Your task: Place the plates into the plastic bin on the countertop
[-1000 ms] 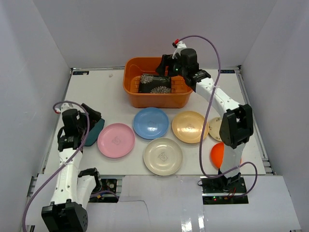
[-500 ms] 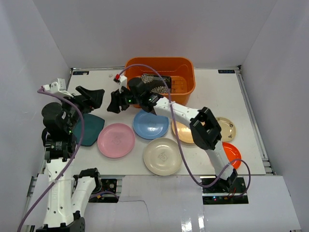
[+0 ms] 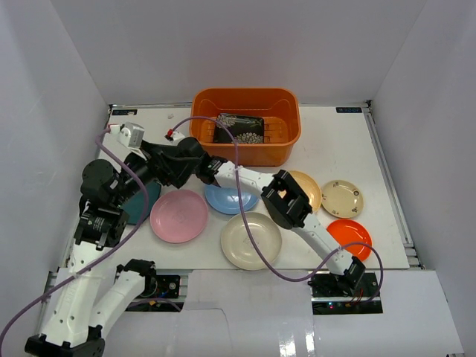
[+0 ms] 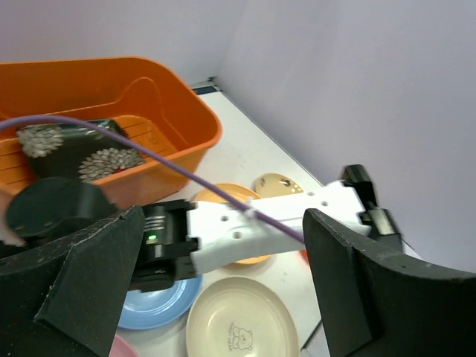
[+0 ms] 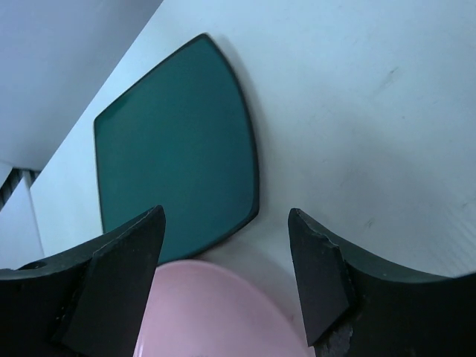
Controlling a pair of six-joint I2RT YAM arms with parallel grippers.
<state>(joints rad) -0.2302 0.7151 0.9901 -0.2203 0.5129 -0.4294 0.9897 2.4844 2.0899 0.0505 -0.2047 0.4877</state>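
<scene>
Bare countertop borders the teal plate's far edge point(image 5: 255, 195) and leaves room for a finger. I should bring my right gripper down with its fingers on both sides of that edge and close.
The orange plastic bin point(image 3: 285, 141) stands at the back of the white countertop point(image 3: 338, 141). In front of it lie the plates: dark teal point(image 3: 143, 202), pink point(image 3: 178, 216), light blue point(image 3: 229, 201), cream point(image 3: 251, 240), tan point(image 3: 311, 190), small beige point(image 3: 342, 198) and orange point(image 3: 349, 236). My right gripper point(image 5: 225, 216) hangs open and empty over the gap between the teal plate point(image 5: 175, 149) and the pink plate point(image 5: 216, 312). My left gripper point(image 4: 223, 223) is raised, open and empty, with the right arm point(image 4: 260, 223) crossing beyond its fingers.
A dark flower-patterned item point(image 3: 239, 128) lies inside the bin. The right arm stretches low from the front right across the tan and blue plates. Both wrists crowd together near the teal plate. White walls close in the left, back and right sides.
The right arm swung out of the bin and leftward across the table to the teal and pink plates. The left arm rose and turned toward the right.
</scene>
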